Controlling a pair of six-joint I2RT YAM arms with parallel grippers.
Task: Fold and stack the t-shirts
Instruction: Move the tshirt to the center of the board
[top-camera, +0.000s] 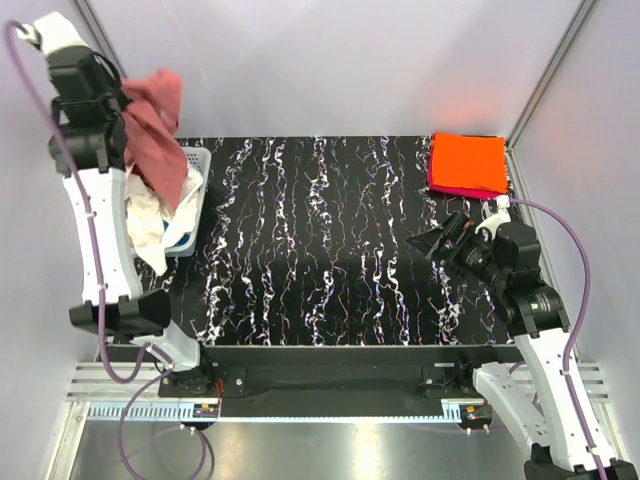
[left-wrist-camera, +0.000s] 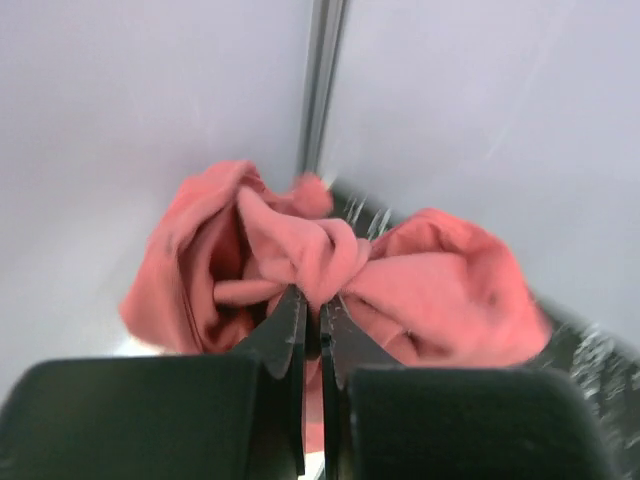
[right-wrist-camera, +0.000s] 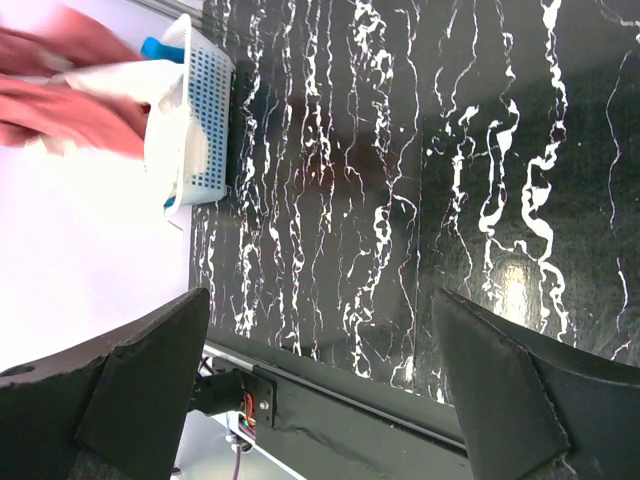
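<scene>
The left gripper swings away from the basket over the middle of the table next, then lets the pink t-shirt drop from the air and draws back.
My left gripper (top-camera: 128, 100) is shut on a dusty salmon-pink t-shirt (top-camera: 158, 135) and holds it high above the white lattice basket (top-camera: 192, 190); the cloth hangs bunched down toward the basket. In the left wrist view the jaws (left-wrist-camera: 312, 305) pinch a fold of the pink t-shirt (left-wrist-camera: 420, 290). A cream-white t-shirt (top-camera: 148, 225) spills over the basket's near side. An orange t-shirt (top-camera: 467, 160) lies folded square on a magenta one (top-camera: 450, 188) at the far right. My right gripper (top-camera: 430, 243) is open and empty above the table; its fingers (right-wrist-camera: 130, 370) frame bare tabletop.
The black marbled table (top-camera: 330, 240) spans the middle. In the right wrist view the basket (right-wrist-camera: 190, 110) shows at upper left with the pink t-shirt (right-wrist-camera: 70, 100) and a bit of blue cloth (right-wrist-camera: 158, 47). White walls enclose the sides.
</scene>
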